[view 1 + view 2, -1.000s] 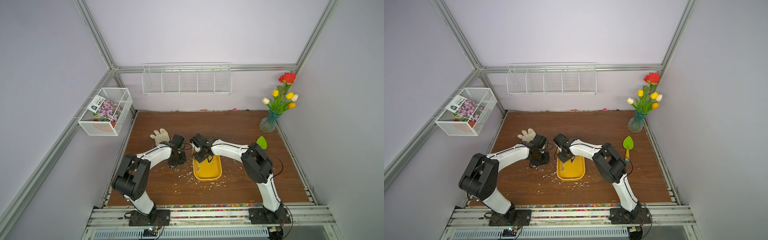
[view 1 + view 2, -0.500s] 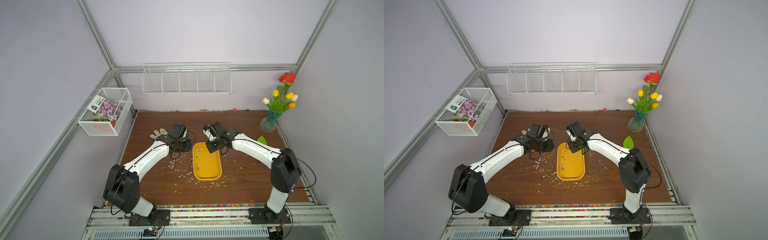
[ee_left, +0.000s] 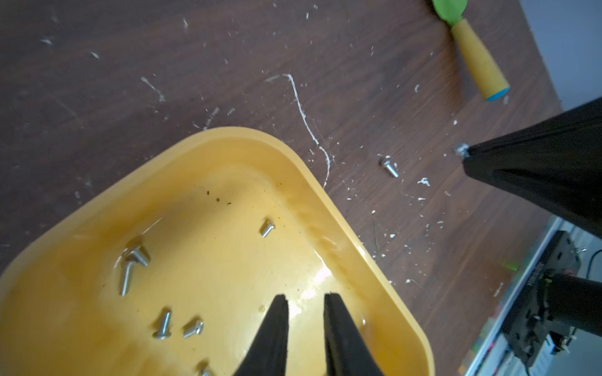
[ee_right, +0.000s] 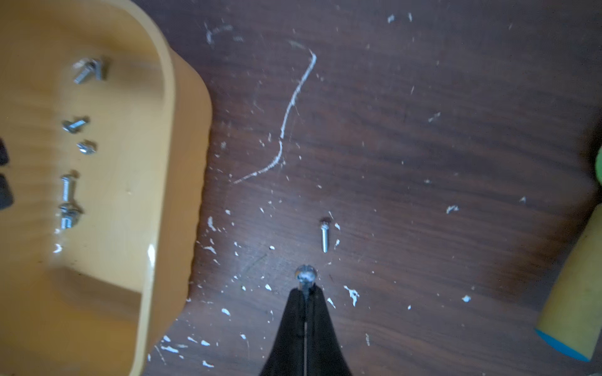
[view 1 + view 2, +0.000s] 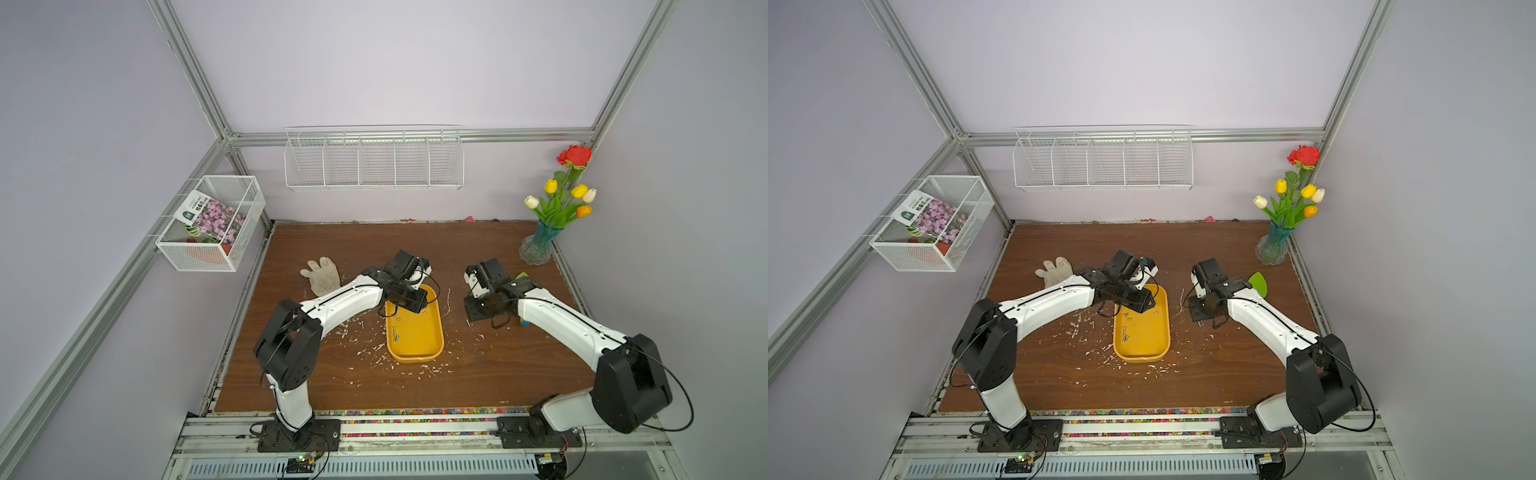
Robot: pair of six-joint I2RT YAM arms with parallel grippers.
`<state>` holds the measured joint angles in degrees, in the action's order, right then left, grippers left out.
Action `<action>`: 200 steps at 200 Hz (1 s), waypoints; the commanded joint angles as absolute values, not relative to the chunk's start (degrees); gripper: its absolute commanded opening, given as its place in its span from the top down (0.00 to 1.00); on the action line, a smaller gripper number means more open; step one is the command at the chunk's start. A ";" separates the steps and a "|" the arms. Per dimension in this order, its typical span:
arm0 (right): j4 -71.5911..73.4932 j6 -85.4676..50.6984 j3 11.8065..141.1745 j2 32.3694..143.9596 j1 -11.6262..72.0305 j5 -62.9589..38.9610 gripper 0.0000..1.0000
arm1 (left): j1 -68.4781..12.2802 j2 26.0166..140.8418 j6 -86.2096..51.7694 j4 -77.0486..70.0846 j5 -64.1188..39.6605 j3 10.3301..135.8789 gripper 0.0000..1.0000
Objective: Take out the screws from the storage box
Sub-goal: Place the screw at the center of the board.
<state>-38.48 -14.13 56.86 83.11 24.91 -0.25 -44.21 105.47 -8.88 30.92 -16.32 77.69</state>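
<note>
My right gripper lowers back toward my base next and releases its screw on the wood [image 5: 461, 334] [image 4: 269, 282] on the near side of the lone screw, since that wood lies open.
The yellow storage box [image 5: 417, 360] [image 5: 1142, 360] lies in the middle of the brown table. Several silver screws [image 3: 266, 228] [image 4: 74, 125] lie loose on its floor. My left gripper [image 3: 306, 296] [image 5: 409, 306] hangs over the far end of the box. Its jaws stand a little apart with nothing between them. Over the table to the right of the box, my right gripper [image 4: 305, 290] [image 5: 473, 318] is shut on a screw [image 4: 306, 272], whose head pokes out past the tips. One more screw [image 4: 324, 238] [image 3: 390, 167] lies on the wood just beyond those tips.
White shreds [image 5: 365, 351] litter the table around the box. A pale glove [image 5: 321, 274] lies at the far left. A green scoop with a yellow handle [image 3: 482, 65] [image 5: 1258, 282] lies by the right arm. A flower vase [image 5: 538, 245] stands at the far right corner.
My right gripper has moved from the box out to the right, over the bare table. My left gripper has swung from the table left of the box to above the box's far end.
</note>
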 commanded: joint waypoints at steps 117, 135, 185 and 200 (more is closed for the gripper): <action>-35.71 -16.13 51.64 92.17 25.58 -4.55 1.00 | -48.44 114.63 -6.98 30.86 -6.35 82.24 0.73; -36.14 -16.17 52.02 93.13 25.92 -4.42 0.97 | -48.47 115.78 -7.29 30.88 -6.15 82.35 0.73; -36.92 -15.82 53.18 94.62 26.59 -4.01 0.90 | -48.43 118.12 -7.05 32.24 -5.88 83.70 0.72; -36.92 -15.82 53.26 94.04 26.76 -3.39 0.84 | -48.44 118.88 -7.05 32.78 -5.82 84.10 0.72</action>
<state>-36.14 -15.46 52.77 93.80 26.15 -4.10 -48.53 116.20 -7.03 31.59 -6.85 82.72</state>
